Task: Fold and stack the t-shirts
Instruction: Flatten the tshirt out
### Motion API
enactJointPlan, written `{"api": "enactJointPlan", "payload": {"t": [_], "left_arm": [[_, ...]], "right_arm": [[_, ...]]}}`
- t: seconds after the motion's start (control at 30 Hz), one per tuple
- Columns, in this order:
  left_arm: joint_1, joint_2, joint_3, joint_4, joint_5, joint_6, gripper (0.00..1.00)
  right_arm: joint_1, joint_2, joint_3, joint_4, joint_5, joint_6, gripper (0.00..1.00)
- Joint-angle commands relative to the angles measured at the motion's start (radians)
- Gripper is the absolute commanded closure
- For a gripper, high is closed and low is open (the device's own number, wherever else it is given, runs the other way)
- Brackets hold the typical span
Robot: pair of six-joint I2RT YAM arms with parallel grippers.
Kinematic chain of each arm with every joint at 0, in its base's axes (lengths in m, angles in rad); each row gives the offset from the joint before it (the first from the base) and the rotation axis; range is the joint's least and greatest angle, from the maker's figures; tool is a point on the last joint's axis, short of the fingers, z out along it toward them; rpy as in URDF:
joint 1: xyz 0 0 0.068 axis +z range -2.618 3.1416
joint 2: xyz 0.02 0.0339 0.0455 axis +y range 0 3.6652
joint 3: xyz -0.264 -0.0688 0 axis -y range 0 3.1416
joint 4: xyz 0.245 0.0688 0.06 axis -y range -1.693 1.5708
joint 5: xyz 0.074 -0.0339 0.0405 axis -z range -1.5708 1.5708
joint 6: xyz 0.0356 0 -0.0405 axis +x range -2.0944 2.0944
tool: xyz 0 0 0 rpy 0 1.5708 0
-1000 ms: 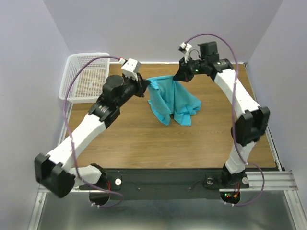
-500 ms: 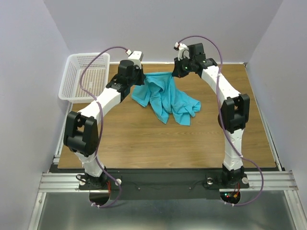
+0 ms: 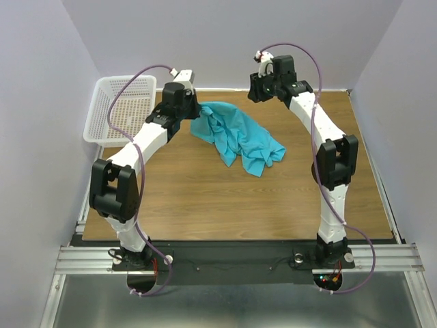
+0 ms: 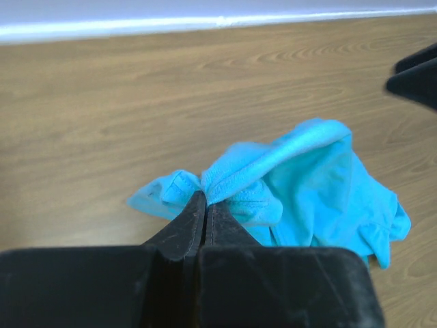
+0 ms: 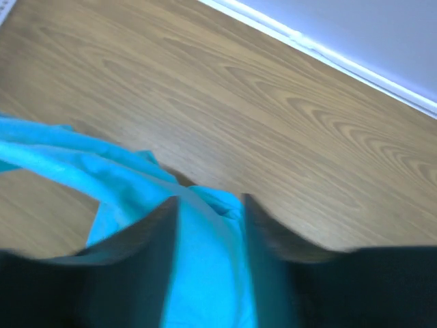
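Next, my left gripper draws the shirt's hem back over the bare wood at the table's front and releases it, since the shirt lies crumpled.
A turquoise t-shirt [image 3: 239,137] lies crumpled on the wooden table [image 3: 205,198], toward the back middle. My left gripper [image 3: 193,116] is shut on a bunched hem at the shirt's left end [image 4: 225,181], its jaws pressed together at the cloth [image 4: 204,198]. My right gripper [image 3: 256,90] hovers above the table's back edge, apart from the shirt in the top view. In the right wrist view its fingers [image 5: 208,201] stand apart, and blue cloth [image 5: 205,273] shows in the gap, blurred. I cannot see the neck label.
A white mesh basket [image 3: 126,116] stands at the back left corner, just left of my left arm. The white wall strip [image 5: 328,55] runs close behind the right gripper. Bare wood fills the front half of the table.
The right gripper has opened and let go of the shirt, which dropped from hanging between the two grippers onto the table. Both arms swung toward the back.
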Motion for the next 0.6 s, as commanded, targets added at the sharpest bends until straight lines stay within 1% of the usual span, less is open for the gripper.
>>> {"api": "enactJointPlan", "payload": {"t": [0.0, 0.07, 0.1, 0.13, 0.17, 0.23, 0.27, 0.3, 0.4, 0.5, 0.57], "left_arm": [[0.032, -0.091, -0.092, -0.013, -0.030, -0.124, 1.00], [0.034, -0.097, -0.116, -0.013, -0.020, -0.150, 1.00], [0.036, -0.099, -0.133, -0.013, -0.015, -0.156, 1.00], [0.036, -0.099, -0.139, -0.013, -0.003, -0.161, 1.00], [0.036, -0.099, -0.143, -0.013, 0.003, -0.161, 1.00], [0.036, -0.103, -0.156, -0.011, 0.014, -0.166, 1.00], [0.036, -0.106, -0.159, -0.011, 0.022, -0.164, 1.00], [0.036, -0.114, -0.164, -0.010, 0.025, -0.167, 1.00], [0.036, -0.131, -0.176, -0.003, 0.033, -0.161, 1.00], [0.036, -0.139, -0.181, -0.005, 0.039, -0.160, 1.00], [0.036, -0.143, -0.187, -0.005, 0.043, -0.161, 1.00]], "right_arm": [[-0.026, -0.033, 0.018, 0.051, 0.088, -0.005, 0.44], [-0.026, -0.124, -0.098, 0.048, 0.019, -0.053, 0.39], [-0.026, -0.165, -0.159, 0.047, -0.098, -0.126, 0.39], [-0.026, -0.258, -0.304, 0.047, -0.165, -0.159, 0.36], [-0.026, -0.302, -0.376, 0.042, -0.234, -0.198, 0.35], [-0.024, -0.375, -0.518, 0.022, -0.320, -0.274, 0.35], [-0.023, -0.403, -0.575, 0.017, -0.327, -0.288, 0.35], [-0.023, -0.443, -0.677, 0.010, -0.321, -0.300, 0.35], [-0.018, -0.475, -0.802, 0.008, -0.291, -0.311, 0.35], [0.009, -0.471, -0.839, 0.013, -0.268, -0.296, 0.36], [0.048, -0.443, -0.847, 0.025, -0.227, -0.263, 0.36]]}}
